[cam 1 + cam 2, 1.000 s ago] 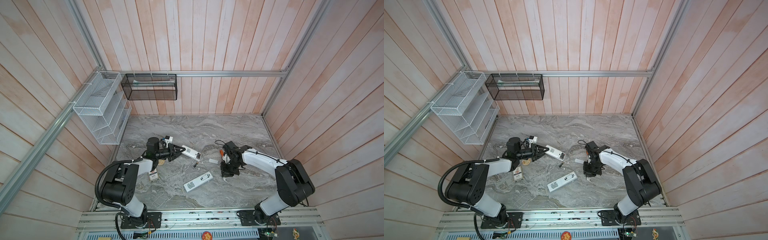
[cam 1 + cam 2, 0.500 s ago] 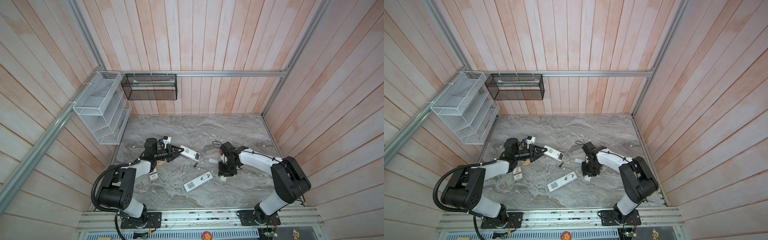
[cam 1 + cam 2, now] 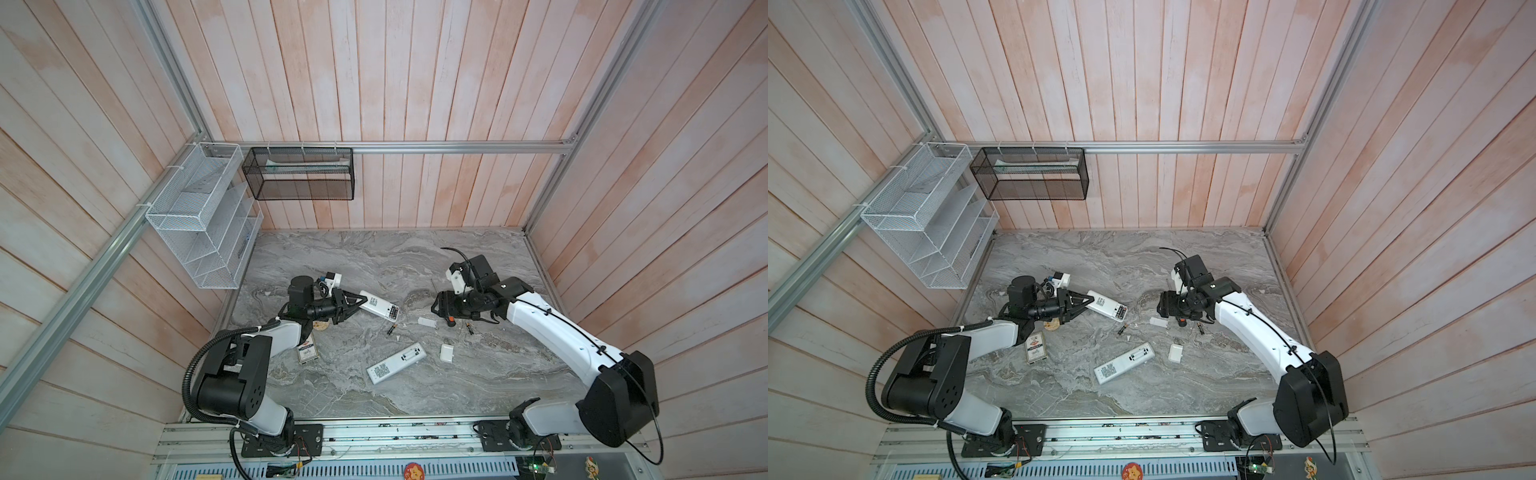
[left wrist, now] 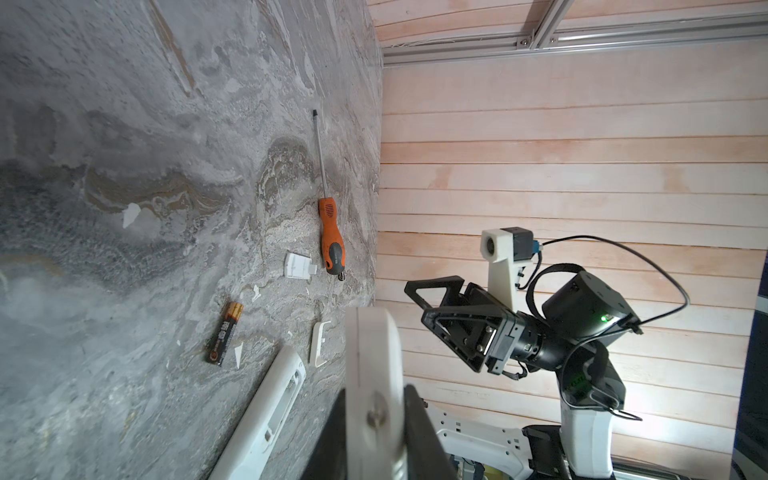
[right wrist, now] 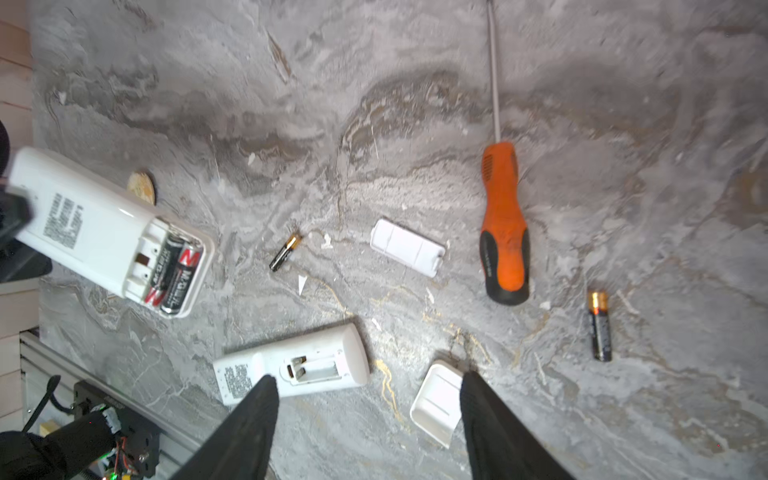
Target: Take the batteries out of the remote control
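Next, my right gripper lowers onto the screwdriver's orange handle (image 3: 450, 321) (image 5: 505, 220) below it and closes there, since clear tabletop along both sides leaves room for the fingers.
My left gripper (image 3: 356, 301) (image 4: 374, 419) is shut on the end of a white remote control (image 3: 376, 306) (image 5: 89, 226), holding it tilted above the table. Its back compartment is uncovered, with two batteries (image 5: 174, 270) inside. Loose batteries lie on the table (image 5: 284, 251) (image 5: 600, 326) (image 3: 390, 330). My right gripper (image 3: 439, 303) (image 5: 365, 415) hovers open over the table with nothing between its fingers. Beneath it lie a second remote (image 5: 291, 365) with an empty compartment and a white cover (image 5: 436, 401).
An orange-handled screwdriver (image 5: 503, 224) and another white cover (image 5: 407, 247) lie mid-table. A small printed box (image 3: 307, 353) and a round wooden disc (image 3: 320, 325) sit by the left arm. A white wire rack (image 3: 199, 216) and a black mesh basket (image 3: 299, 174) hang on the walls.
My right gripper has opened, risen off the table and turned toward the left. The left gripper keeps its hold on the remote and has barely moved.
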Tool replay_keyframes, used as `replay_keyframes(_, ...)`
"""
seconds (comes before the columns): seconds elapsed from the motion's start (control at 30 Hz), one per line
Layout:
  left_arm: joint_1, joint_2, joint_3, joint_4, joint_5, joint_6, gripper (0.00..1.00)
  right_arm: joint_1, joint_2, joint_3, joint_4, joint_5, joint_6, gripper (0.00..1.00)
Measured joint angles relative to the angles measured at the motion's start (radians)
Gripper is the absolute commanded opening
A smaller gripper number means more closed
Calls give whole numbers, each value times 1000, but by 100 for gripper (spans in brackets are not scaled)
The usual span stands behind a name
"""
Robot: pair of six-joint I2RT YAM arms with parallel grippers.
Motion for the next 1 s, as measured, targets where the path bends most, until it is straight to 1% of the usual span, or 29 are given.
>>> replay_keyframes(0.13,3,14,-1,5,-10,6,21,-76,89,43,-12,1,-39,72)
replay_keyframes(0.2,6,33,-1,15,-21,7,21,-92,143,72,-21,5,-56,73)
replay_keyframes(0.47,42,159,-37,116,-68,2,21,-93,262,124,-39,55,-123,73)
replay_keyframes(0.67,85,276,-53,219,-86,-25,22,-94,338,125,-41,61,-150,71)
replay_keyframes(0.8,91,314,-55,258,-91,-32,24,-94,375,125,-37,60,-158,70)
replay_keyframes(0.83,91,320,-55,264,-91,-32,26,-94,382,125,-34,60,-160,70)
replay_keyframes(0.87,92,323,-56,267,-91,-30,30,-94,386,125,-31,59,-160,70)
replay_keyframes(1.0,98,326,-56,268,-94,-23,44,-94,396,125,-19,54,-160,69)
